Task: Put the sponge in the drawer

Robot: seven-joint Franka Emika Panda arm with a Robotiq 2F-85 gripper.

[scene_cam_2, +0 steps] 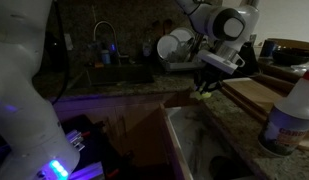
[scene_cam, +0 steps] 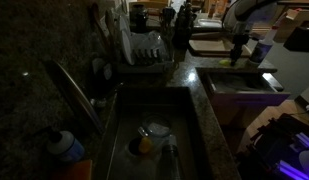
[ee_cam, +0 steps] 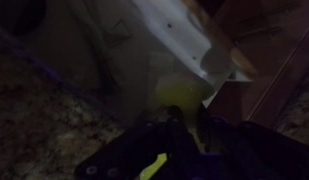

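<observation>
My gripper moves back toward my base, over the open drawer point(scene_cam_2: 186, 118), next, then releases the sponge point(scene_cam_2: 204, 89) from above, since it still hangs by the counter edge.
The scene is very dark. My gripper point(scene_cam_2: 207, 80) hangs over the counter edge beside the open drawer point(scene_cam_2: 184, 135) and is shut on the yellow-green sponge point(scene_cam_2: 204, 89). In an exterior view the sponge point(scene_cam: 231, 62) shows just under the gripper point(scene_cam: 237, 52), behind the drawer point(scene_cam: 239, 82). In the wrist view the sponge point(ee_cam: 180, 92) glows between the dark fingertips point(ee_cam: 180, 118), with the drawer's pale interior point(ee_cam: 179, 35) beyond it.
A deep dark sink point(scene_cam: 159, 110) holds an orange-yellow lump point(scene_cam: 143, 145) and a bowl. A dish rack with plates point(scene_cam: 144, 50) stands behind it. A spray bottle point(scene_cam_2: 290, 115) and a wooden board point(scene_cam_2: 256, 95) sit on the granite counter. A faucet point(scene_cam_2: 104, 38) is at the back.
</observation>
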